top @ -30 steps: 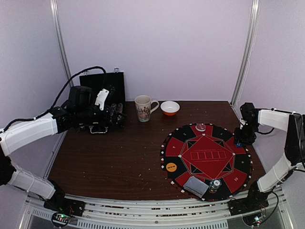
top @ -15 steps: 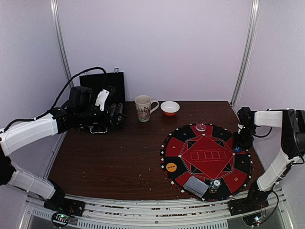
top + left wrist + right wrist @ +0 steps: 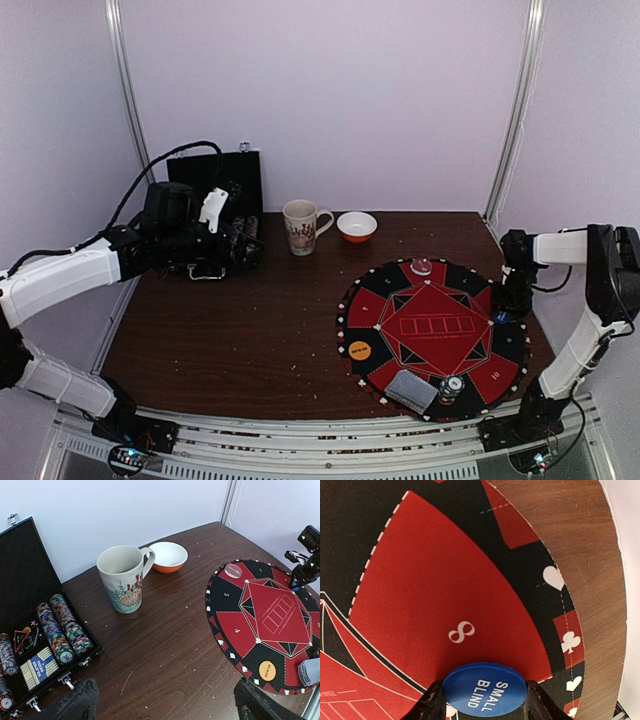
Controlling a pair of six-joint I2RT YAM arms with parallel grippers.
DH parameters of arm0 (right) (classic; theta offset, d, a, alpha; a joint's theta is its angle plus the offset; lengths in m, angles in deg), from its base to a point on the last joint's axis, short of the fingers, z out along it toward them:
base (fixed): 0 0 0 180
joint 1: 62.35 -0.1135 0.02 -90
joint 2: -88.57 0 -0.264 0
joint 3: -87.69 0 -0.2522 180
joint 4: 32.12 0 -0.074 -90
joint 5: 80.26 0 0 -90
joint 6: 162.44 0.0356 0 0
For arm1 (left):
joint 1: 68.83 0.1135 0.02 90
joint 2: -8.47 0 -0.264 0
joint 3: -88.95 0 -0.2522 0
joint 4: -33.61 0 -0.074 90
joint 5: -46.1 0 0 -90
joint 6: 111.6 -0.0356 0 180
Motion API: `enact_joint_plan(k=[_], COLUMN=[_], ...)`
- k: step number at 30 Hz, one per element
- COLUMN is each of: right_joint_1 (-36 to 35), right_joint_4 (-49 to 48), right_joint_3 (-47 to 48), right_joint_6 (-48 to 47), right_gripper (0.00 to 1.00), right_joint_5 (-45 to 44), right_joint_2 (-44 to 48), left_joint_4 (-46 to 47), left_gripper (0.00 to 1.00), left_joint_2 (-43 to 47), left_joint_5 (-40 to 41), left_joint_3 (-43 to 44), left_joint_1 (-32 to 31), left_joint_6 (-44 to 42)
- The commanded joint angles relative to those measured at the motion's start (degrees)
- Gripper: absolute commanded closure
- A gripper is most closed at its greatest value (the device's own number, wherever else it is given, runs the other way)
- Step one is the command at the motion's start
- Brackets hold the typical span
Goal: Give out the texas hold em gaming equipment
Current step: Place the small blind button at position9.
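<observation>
The black sector beside the red one is bare, so the robot's right gripper should next move back and toward the mat's outer edge, over that black sector.
My right gripper (image 3: 485, 702) is shut on a blue "SMALL BLIND" button disc (image 3: 485, 689), low over the red "8" sector of the round mat (image 3: 445, 580). In the top view this gripper (image 3: 510, 300) is at the mat's right side. An orange button disc (image 3: 359, 350) lies on the mat's left. A grey-backed card deck (image 3: 412, 389) and a small chip stack (image 3: 453, 385) sit at its near edge. A pale round chip (image 3: 421, 266) lies at its far edge. My left gripper (image 3: 240, 245) is open and empty above the table beside the case.
The open black case (image 3: 30, 545) at the far left holds rows of striped chips (image 3: 62, 630). A patterned mug (image 3: 121, 578) and an orange-and-white bowl (image 3: 168, 556) stand at the back middle. The table's right edge (image 3: 615, 580) runs close to the mat.
My right gripper has come toward the near side and lower over the mat's right side with the blue disc. The left arm has barely moved.
</observation>
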Motion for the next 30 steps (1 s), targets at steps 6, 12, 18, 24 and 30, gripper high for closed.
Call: enact_joint_plan(k=[6, 12, 18, 24, 30], right_joint_1=[0.4, 0.4, 0.7, 2.8, 3.8], right_joint_4=[6.2, 8.4, 8.7, 6.4, 5.1], right_joint_3=[-0.5, -5.0, -7.7, -9.6, -9.8], right_joint_6=[2.7, 5.8, 7.4, 7.7, 7.4], right_gripper=[0.77, 0.79, 0.79, 0.79, 0.80], right_joint_5=[3.9, 1.8, -3.9, -2.4, -1.1], right_joint_2=[3.6, 8.6, 11.7, 10.5, 9.6], left_joint_4=[0.3, 0.4, 0.3, -0.9, -1.5], left_gripper=[0.02, 0.02, 0.02, 0.02, 0.02], left_joint_2=[1.5, 1.4, 1.3, 1.0, 2.2], left_joint_5=[1.2, 1.3, 0.6, 0.7, 1.4], left_joint_3=[0.3, 0.3, 0.7, 1.4, 0.2], left_joint_1=[-0.2, -0.3, -0.2, -0.2, -0.2], left_joint_6=[-1.3, -1.7, -3.5, -5.7, -7.6])
